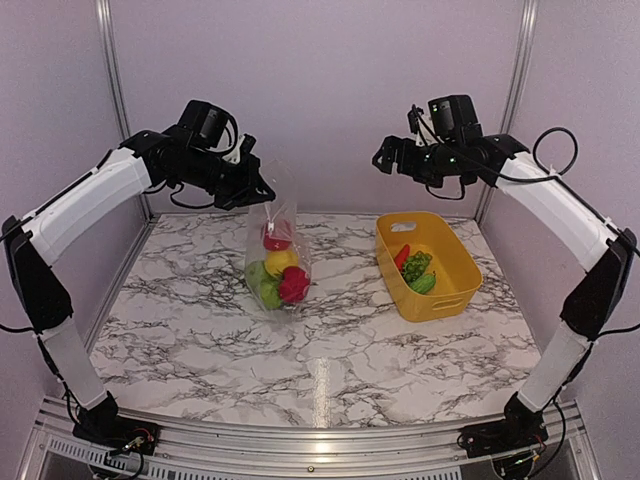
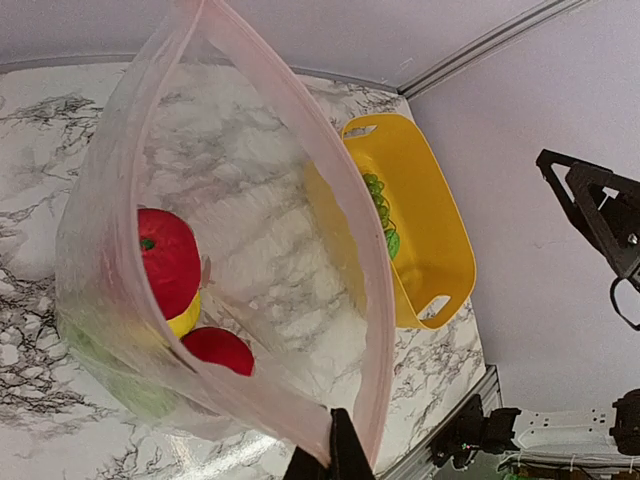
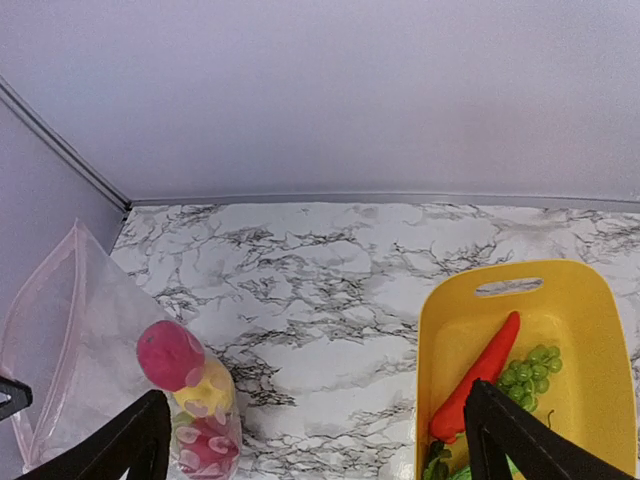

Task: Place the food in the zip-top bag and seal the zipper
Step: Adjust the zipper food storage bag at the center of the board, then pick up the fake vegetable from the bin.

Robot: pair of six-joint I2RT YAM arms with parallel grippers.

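Note:
The green cucumber is below in the basket, still outside the bag (image 1: 275, 245), so the right gripper should tilt down to it and lower the fingers around its stem end.
My left gripper (image 1: 256, 188) is shut on the top edge of the zip-top bag (image 1: 275, 245) and holds it hanging upright, its bottom on the table. Red, yellow and green food (image 1: 282, 272) lies in it. In the left wrist view my gripper (image 2: 336, 455) pinches the pale zipper (image 2: 362, 300) at one end; the mouth gapes open over a red fruit (image 2: 168, 262). My right gripper (image 1: 386, 158) is open and empty, high above the table left of the basket. The right wrist view shows its fingers (image 3: 130, 445) wide apart, the bag (image 3: 60, 330) and a long red-orange piece (image 3: 487, 373).
A yellow basket (image 1: 443, 248) stands at the right and holds the red-orange piece (image 1: 401, 257), green grapes (image 1: 417, 265) and a green cucumber (image 1: 424, 284). It also shows in the left wrist view (image 2: 440, 250) and right wrist view (image 3: 430, 340). Walls and metal posts enclose the table.

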